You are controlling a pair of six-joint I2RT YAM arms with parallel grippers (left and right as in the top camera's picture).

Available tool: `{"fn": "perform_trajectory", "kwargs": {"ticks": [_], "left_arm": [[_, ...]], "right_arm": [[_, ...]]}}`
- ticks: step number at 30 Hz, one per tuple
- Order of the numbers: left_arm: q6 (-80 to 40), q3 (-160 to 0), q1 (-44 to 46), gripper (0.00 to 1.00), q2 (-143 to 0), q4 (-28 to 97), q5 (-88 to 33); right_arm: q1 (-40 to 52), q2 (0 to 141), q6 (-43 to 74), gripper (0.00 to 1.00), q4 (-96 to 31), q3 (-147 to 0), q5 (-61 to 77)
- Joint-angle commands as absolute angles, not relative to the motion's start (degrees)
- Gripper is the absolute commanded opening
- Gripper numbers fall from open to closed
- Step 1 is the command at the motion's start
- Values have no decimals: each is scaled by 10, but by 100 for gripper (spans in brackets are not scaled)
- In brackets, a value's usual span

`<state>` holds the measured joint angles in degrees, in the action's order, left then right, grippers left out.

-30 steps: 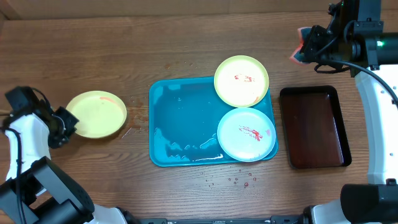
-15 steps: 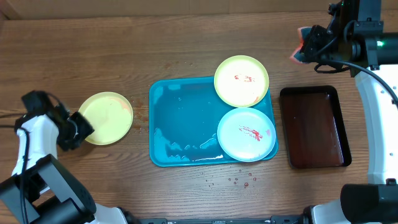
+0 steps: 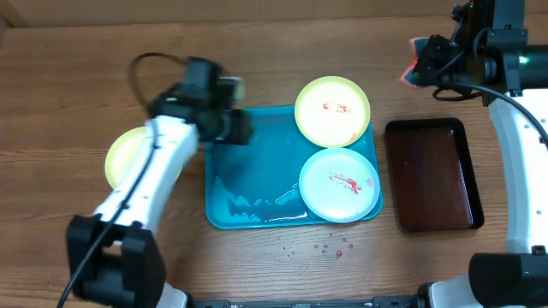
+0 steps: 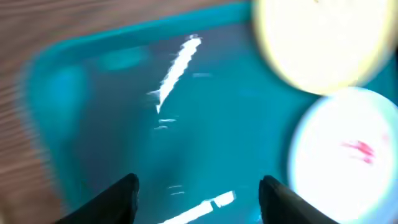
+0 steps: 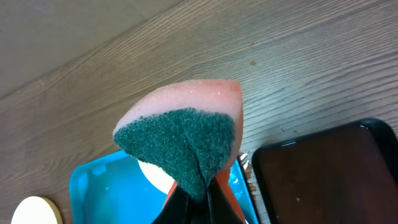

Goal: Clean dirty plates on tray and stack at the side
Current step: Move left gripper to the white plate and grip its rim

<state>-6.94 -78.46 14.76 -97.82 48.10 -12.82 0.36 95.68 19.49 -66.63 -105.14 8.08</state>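
The robot's left gripper will travel to the right in the overhead view and down onto the white plate's mid-tray rim (image 3: 302, 180) (image 4: 293, 152), because the bare tray beside it leaves room for the fingers.
The turquoise tray (image 3: 257, 184) lies mid-table, wet. On its right side sit a pale yellow plate (image 3: 332, 111) and a white plate (image 3: 340, 184), both smeared red. Another pale yellow plate (image 3: 124, 158) lies on the table left of the tray, partly under my left arm. My left gripper (image 3: 235, 127) hovers over the tray's upper left corner. The blurred left wrist view shows it (image 4: 199, 199) open and empty above the tray (image 4: 124, 124), with the white plate (image 4: 348, 155) to the right. Far right at the back, my right gripper (image 3: 421, 64) is shut on a pink-and-green sponge (image 5: 186, 134).
A dark brown-black tray (image 3: 432, 175) lies right of the turquoise one. Small red sauce drops (image 3: 321, 250) dot the wood in front of the tray.
My left gripper opened and let go of the yellow plate on the table at the left. The arm then swung right, over the tray's upper left. The right arm has not moved.
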Motion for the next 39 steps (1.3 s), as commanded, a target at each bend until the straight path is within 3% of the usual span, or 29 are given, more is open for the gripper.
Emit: {"fn": "perform_trajectory", "kwargs": {"ticks": [1, 10, 26, 30, 32, 39], "left_arm": [[-78, -839, 211, 65, -1047, 502, -150], [-130, -962, 319, 61, -1203, 597, -174], [-208, -949, 372, 21, -1252, 641, -145], [-209, -949, 375, 16, -1252, 641, -140], [-211, -949, 375, 15, -1252, 641, -140], [-223, -949, 375, 25, -1275, 639, -141]], "right_arm": [[1, 943, 195, 4, -663, -1058, 77], [1, 943, 194, 4, -663, -1058, 77], [1, 943, 194, 4, -665, -1057, 77], [1, 943, 194, 4, -666, -1057, 77], [1, 943, 194, 4, -666, -1057, 77], [1, 943, 194, 4, -672, -1057, 77]]}}
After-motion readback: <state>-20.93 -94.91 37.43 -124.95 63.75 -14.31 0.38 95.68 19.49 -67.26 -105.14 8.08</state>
